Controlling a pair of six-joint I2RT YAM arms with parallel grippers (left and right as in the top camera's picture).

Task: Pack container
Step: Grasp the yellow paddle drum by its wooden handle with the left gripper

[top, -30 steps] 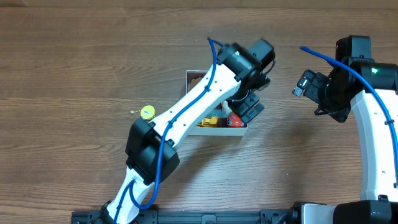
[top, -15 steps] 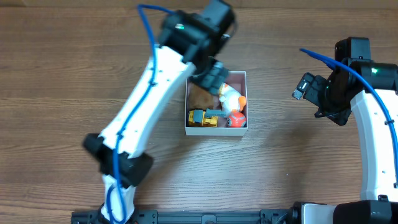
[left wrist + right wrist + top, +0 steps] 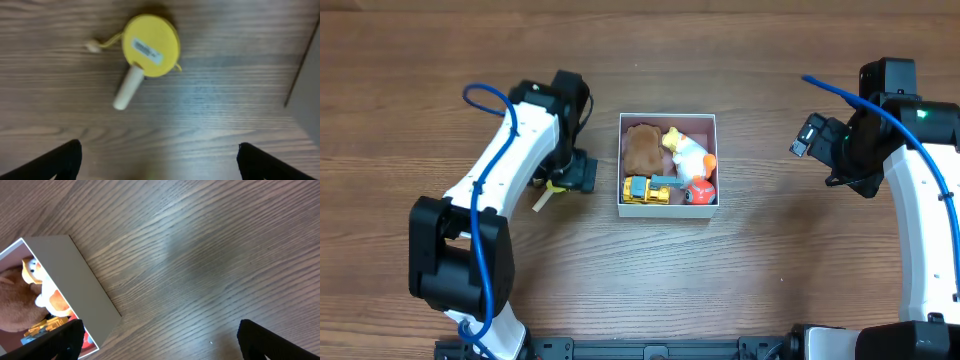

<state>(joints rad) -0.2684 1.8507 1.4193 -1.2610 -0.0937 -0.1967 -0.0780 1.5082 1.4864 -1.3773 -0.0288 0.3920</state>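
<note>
The left gripper moves down next and turns until its fingers straddle the white stick (image 3: 542,201) (image 3: 128,88), which lies below the gripper, slanting across its wrist view.
The container (image 3: 666,210) is a white-walled box at mid-table with a pink floor. It holds a brown plush (image 3: 642,148), a white and orange duck (image 3: 688,155), a yellow truck (image 3: 648,190) and a red toy (image 3: 700,190). My left gripper (image 3: 577,173) is open and empty, left of the box, above a yellow disc toy (image 3: 151,39) with a white stick (image 3: 128,88) and a beaded string. The disc is mostly hidden under the gripper in the overhead view (image 3: 552,185). My right gripper (image 3: 811,136) is open and empty, right of the box, whose grey outer wall (image 3: 75,280) shows in its wrist view.
The wood table (image 3: 770,280) spreads all round the box. The box's wall (image 3: 307,95) shows at the right edge of the left wrist view. The arm bases stand at the near edge.
My left arm has swung left from over the container to above the yellow disc toy, uncovering the box's contents. The right arm has not moved.
</note>
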